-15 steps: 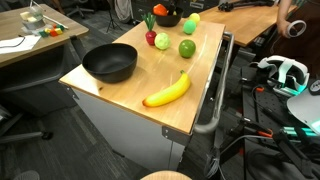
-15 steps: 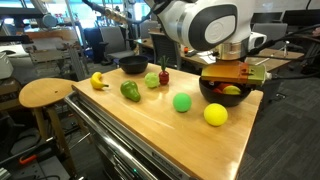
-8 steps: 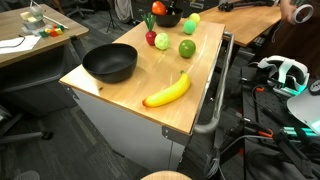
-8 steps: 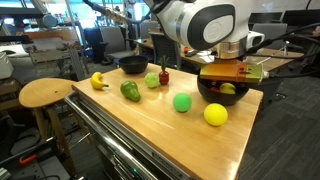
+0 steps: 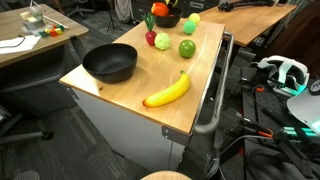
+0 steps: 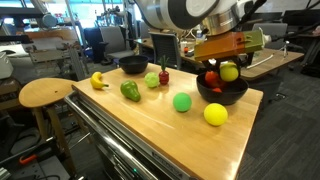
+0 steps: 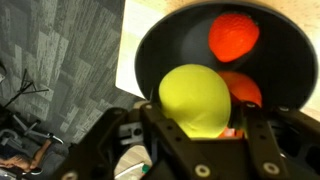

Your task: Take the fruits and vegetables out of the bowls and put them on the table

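I next need to move the fruit sideways off the small black bowl [image 6: 222, 94], then down to release it on the bare tabletop's open space beside the radish.
My gripper [image 6: 230, 66] is shut on a yellow-green round fruit [image 6: 230, 72] and holds it just above the small black bowl [image 6: 222, 94] at the table's far end. In the wrist view the fruit [image 7: 195, 98] sits between the gripper's [image 7: 200, 110] dark fingers, over the bowl [image 7: 160, 40], which holds a red strawberry [image 7: 234, 35] and a red-orange pepper [image 7: 245, 88]. The wide black bowl [image 5: 108, 63] looks empty. On the table [image 5: 140, 80] lie a banana [image 5: 167, 90], a green fruit [image 5: 187, 48], a radish [image 5: 150, 38], a pale green piece [image 5: 162, 42] and a yellow-green fruit [image 6: 215, 114].
A metal rail [image 5: 218, 95] runs along one long side of the table. A round wooden stool [image 6: 45, 93] stands by the table's end. A cluttered wooden desk [image 5: 30, 40] stands to the side. Cables and a headset [image 5: 285, 72] lie on a black cart.
My gripper has risen out of the small bowl with the yellow-green fruit in it. The things on the table have not moved.
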Tool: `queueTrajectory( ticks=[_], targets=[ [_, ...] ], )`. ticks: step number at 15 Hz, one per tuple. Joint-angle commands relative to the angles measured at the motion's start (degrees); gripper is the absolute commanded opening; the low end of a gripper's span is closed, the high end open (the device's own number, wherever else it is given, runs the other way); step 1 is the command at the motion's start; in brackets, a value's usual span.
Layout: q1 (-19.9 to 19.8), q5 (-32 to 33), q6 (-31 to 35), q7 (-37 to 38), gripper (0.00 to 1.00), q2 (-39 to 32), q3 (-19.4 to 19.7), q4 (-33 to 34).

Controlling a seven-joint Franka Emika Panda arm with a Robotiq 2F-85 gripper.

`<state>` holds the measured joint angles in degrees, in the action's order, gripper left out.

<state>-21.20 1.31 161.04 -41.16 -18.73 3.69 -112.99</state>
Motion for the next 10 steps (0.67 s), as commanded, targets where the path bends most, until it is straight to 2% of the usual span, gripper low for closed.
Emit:
queueTrajectory(
  ticks=[1, 3, 5, 6, 8, 9, 10],
  targets=[
    [-2.53, -5.53, 0.97, -9.06, 0.28, 11.14, -5.74, -12.79],
    [-5.15, -13.5, -0.45, -18.01, 0.28, 13.06, -10.58, -16.43],
    [-5.32, -20.85, -2.46, -26.02, 0.28, 14.09, -12.09, -18.86],
    [-5.31, -22.12, -3.24, -28.34, 0.28, 14.52, -12.35, -19.94],
    [-4.92, -23.89, -4.65, -32.11, 0.28, 15.07, -12.42, -21.62],
    [-0.26, -24.95, -5.44, -33.49, 0.28, 15.19, -7.9, -21.98],
    [0.39, -24.98, -5.87, -34.09, 0.28, 15.09, -7.19, -22.19]
  ],
)
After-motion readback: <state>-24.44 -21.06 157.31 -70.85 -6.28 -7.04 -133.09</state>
